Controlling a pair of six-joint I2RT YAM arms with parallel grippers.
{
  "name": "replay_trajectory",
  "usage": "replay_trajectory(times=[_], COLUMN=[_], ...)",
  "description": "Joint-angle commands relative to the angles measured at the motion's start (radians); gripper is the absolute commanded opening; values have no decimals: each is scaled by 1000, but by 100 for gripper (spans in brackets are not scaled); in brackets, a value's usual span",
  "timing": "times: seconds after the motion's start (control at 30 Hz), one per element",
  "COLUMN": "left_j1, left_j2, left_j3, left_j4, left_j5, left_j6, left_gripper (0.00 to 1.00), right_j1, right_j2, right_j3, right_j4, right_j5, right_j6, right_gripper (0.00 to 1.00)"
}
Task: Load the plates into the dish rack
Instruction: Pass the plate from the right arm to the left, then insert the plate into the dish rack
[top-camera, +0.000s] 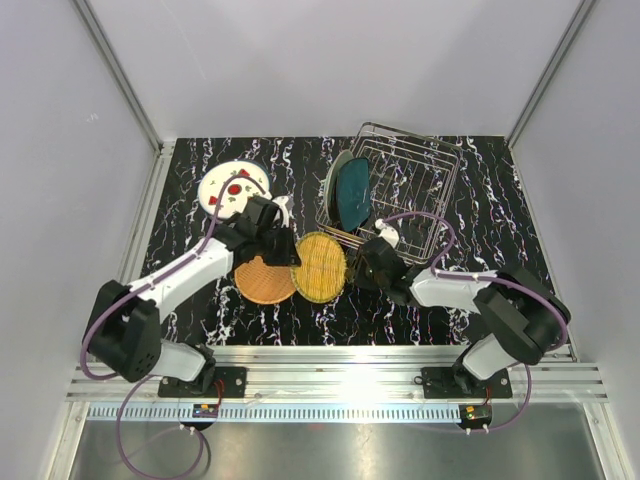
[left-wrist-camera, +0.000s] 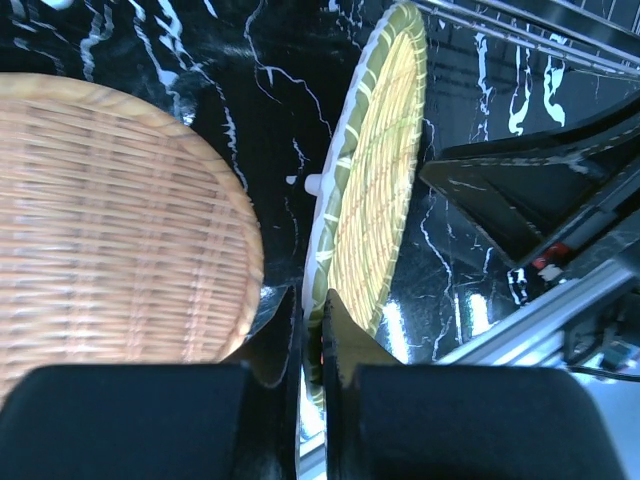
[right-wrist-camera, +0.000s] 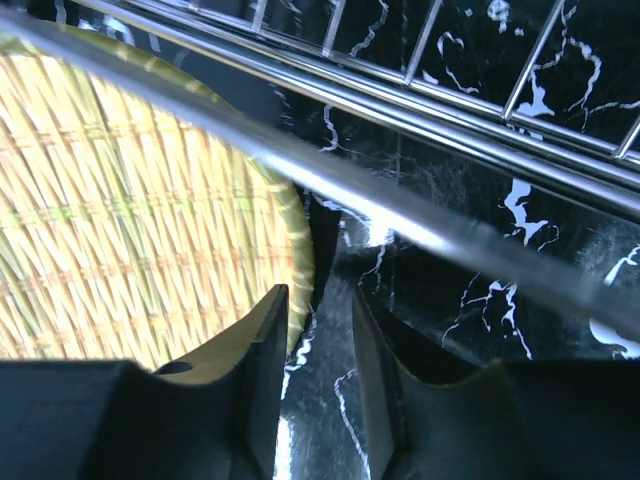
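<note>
The left gripper rises outward over the rack (top-camera: 425, 185) next, lowers the yellow plate in and releases, since the empty slots beside the teal plate (top-camera: 351, 195) lie outward of it.
My left gripper (top-camera: 283, 246) (left-wrist-camera: 312, 300) is shut on the rim of a yellow woven-look plate with a green edge (top-camera: 320, 267) (left-wrist-camera: 378, 170) and holds it tilted over the table. An orange-tan woven-look plate (top-camera: 263, 281) (left-wrist-camera: 110, 220) lies flat just left of it. My right gripper (top-camera: 372, 258) (right-wrist-camera: 320, 300) is open and empty beside the yellow plate's right edge (right-wrist-camera: 130, 220), low in front of the dish rack (top-camera: 425, 185) (right-wrist-camera: 420, 90). A dark teal plate (top-camera: 351, 195) stands upright in the rack's left end, with a pale green plate behind it. A white strawberry plate (top-camera: 231, 186) lies at the back left.
The black marbled table (top-camera: 470, 250) is enclosed by grey walls on three sides. The aluminium rail (top-camera: 340, 360) holding the arm bases runs along the near edge. The rack's front wires pass close above my right fingers (right-wrist-camera: 265, 330).
</note>
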Motion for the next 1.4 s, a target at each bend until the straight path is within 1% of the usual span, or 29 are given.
replay_trajectory(times=[0.0, 0.2, 0.33, 0.47, 0.5, 0.6, 0.73, 0.83, 0.93, 0.97, 1.0, 1.07, 1.1, 1.13, 1.17, 1.2, 1.27, 1.3, 1.33, 1.37], left_j1=[-4, -4, -4, -4, -4, -6, -9, -21, -73, -88, -117, -147, -174, -190, -202, -226, -245, -260, -263, -266], left_j2=[-102, -202, -291, -374, -392, -450, -438, -380, -304, -282, -241, -195, -147, -121, -92, -37, 18, 76, 104, 133], left_j3=[18, 32, 42, 93, 102, 134, 186, 255, 314, 365, 392, 471, 498, 525, 583, 613, 689, 714, 740, 796], left_j4=[5, -47, -84, -130, -130, -103, -57, -34, -20, -24, -27, -29, -30, -30, -38, -40, -34, -32, -34, -40], left_j5=[-88, -183, -229, -278, -278, -255, -214, -201, -241, -246, -293, -325, -367, -387, -410, -452, -485, -534, -554, -568], left_j6=[57, 107, 130, 136, 129, 103, 72, 41, 38, 41, 49, 61, 75, 84, 99, 103, 122, 127, 130, 142], left_gripper=[0, 0, 0, 0, 0, 0, 0, 0, 0, 0, 0, 0, 0, 0, 0, 0, 0, 0, 0, 0], right_j1=[9, 9, 9, 6, 1, -19, -43, -54, -59, -62, -62, -68, -69, -69, -71, -71, -72, -72, -72, -72], right_j2=[-82, -161, -232, -342, -362, -431, -540, -614, -692, -712, -733, -787, -806, -836, -850, -873, -893, -901, -912, -913], right_j3=[-3, -12, -8, -8, -9, -18, -41, -46, -41, -43, -44, -55, -60, -63, -69, -70, -78, -83, -89, -92], right_j4=[-26, -69, -127, -187, -207, -268, -317, -376, -432, -446, -472, -491, -500, -509, -515, -525, -534, -525, -519, -519], right_j5=[11, 20, 45, 105, 135, 194, 250, 301, 353, 384, 397, 433, 441, 445, 445, 445, 447, 442, 441, 445], right_j6=[-29, -32, -61, -104, -110, -128, -160, -185, -216, -229, -237, -251, -256, -263, -278, -283, -279, -279, -280, -280], right_gripper=[40, 42, 44, 49, 52, 56, 57, 57, 56, 55, 54, 50, 46, 40, 30, 25, 12, 5, 1, 0])
